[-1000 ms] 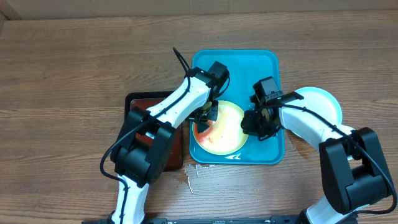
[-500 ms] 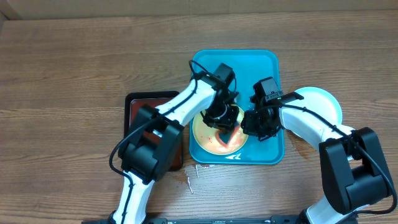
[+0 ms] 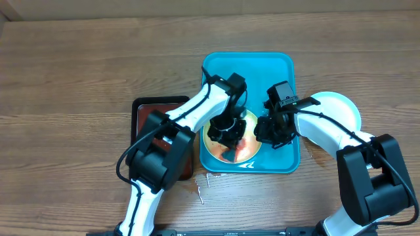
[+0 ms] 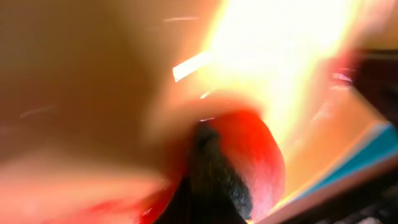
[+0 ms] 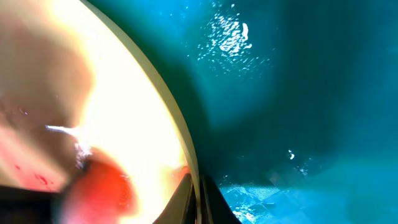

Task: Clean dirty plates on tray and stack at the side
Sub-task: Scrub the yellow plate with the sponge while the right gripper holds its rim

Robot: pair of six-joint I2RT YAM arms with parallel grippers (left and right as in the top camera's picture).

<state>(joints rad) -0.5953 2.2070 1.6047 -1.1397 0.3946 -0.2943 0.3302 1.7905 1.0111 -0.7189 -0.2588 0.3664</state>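
I will keep wiping with my left gripper next, as the plate is still smeared red. Then I will lift it across and lower it into the black tray's reddish-brown inside to let go of the sponge.
A yellow-green rimmed plate (image 3: pixel 218 151) lies in the near part of the turquoise tray (image 3: pixel 262 69). My left gripper (image 3: pixel 230 134) is pressed down on the plate's middle, shut on a red sponge (image 3: pixel 245 131). In the blurred left wrist view the sponge (image 4: pixel 255 155) shows its dark green scouring side (image 4: pixel 211 186) against the plate. My right gripper (image 3: pixel 262 134) is shut on the plate's right rim. In the right wrist view its fingers (image 5: pixel 198 193) pinch the rim of the plate (image 5: pixel 124 112) over the tray floor (image 5: pixel 298 93). A light blue rimmed plate (image 3: pixel 341 108) lies on the table right of the tray. A second yellow-green plate does not show.
A black tray with a reddish-brown inside (image 3: pixel 164 131) lies left of the turquoise tray, partly under my left arm. Shiny wet spills (image 3: pixel 202 187) lie on the wood near the tray's front left corner.
My left gripper has swept with the sponge from the plate's left edge to its middle and a little nearer. The right gripper has not moved.
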